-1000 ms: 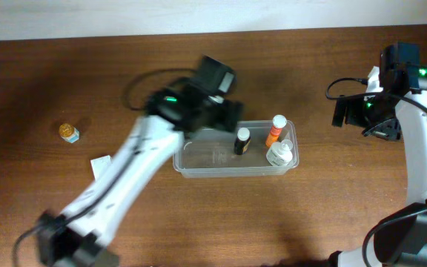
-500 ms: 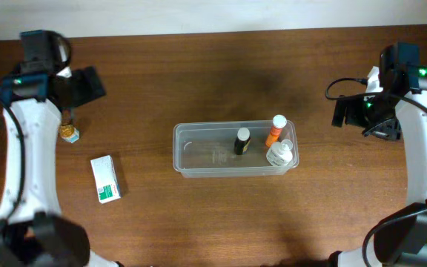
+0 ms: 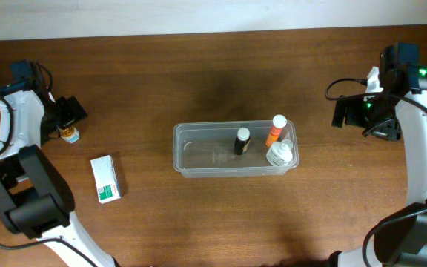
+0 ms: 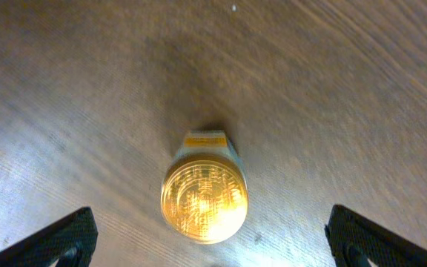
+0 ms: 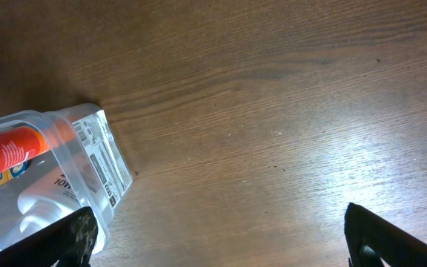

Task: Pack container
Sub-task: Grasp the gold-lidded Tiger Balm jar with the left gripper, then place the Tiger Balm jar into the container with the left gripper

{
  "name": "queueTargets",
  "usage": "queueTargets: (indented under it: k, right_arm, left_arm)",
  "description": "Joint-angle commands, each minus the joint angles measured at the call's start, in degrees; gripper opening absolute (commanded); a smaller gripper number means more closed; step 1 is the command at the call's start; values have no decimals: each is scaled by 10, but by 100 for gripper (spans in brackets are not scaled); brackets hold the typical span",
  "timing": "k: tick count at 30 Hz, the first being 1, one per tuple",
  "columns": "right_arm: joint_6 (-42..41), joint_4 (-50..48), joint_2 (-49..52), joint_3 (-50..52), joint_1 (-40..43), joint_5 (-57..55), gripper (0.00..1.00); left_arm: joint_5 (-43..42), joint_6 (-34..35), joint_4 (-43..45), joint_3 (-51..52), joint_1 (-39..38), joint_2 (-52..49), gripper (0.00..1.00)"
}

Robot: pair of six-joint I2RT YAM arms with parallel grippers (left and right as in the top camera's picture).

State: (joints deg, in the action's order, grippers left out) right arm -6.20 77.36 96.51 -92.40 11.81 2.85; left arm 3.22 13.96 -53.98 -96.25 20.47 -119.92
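The left gripper comes down onto the small gold-capped jar (image 3: 68, 133) (image 4: 204, 195) next and closes its fingers around it, since the jar stands below, between the two open fingers.
The clear container (image 3: 199, 169) sits mid-table and holds a dark bottle with a white cap (image 3: 242, 141), an orange bottle with a white cap (image 3: 275, 130) and a white bottle (image 3: 279, 153). Its end wall also shows in the right wrist view (image 5: 98, 167). A small gold-capped jar (image 3: 68, 133) stands at the far left. My left gripper (image 3: 69, 113) hangs over the jar (image 4: 204, 195), open, with the jar between its fingers and untouched. My right gripper (image 3: 345, 113) is open and empty at the far right, apart from the container.
A white and green box (image 3: 105, 179) lies flat on the table, front left of the container. The table's far edge runs along the top of the overhead view.
My left arm has swung from over the container out to the far left and now hovers over the small jar. The right arm has not moved.
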Motion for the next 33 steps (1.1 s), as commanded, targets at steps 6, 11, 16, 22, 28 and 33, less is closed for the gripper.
queueTargets:
  k: [6, 11, 16, 22, 28, 33]
  right_arm:
    - [0, 0, 2, 2, 2, 3, 98]
    - [0, 1, 2, 2, 2, 3, 98]
    - [0, 1, 2, 2, 2, 3, 99]
    - [0, 1, 2, 2, 2, 3, 98]
    - [0, 1, 2, 2, 2, 3, 98]
    - [0, 2, 2, 2, 2, 3, 98]
  left_arm:
    - [-8, -3, 44, 2, 3, -46, 94]
    - [-9, -3, 44, 2, 3, -58, 82]
    - [-9, -3, 38, 2, 3, -59, 57]
    - [-9, -3, 15, 2, 3, -59, 56]
    - [-9, -3, -9, 2, 3, -59, 45]
    - [-5, -3, -9, 2, 3, -59, 37]
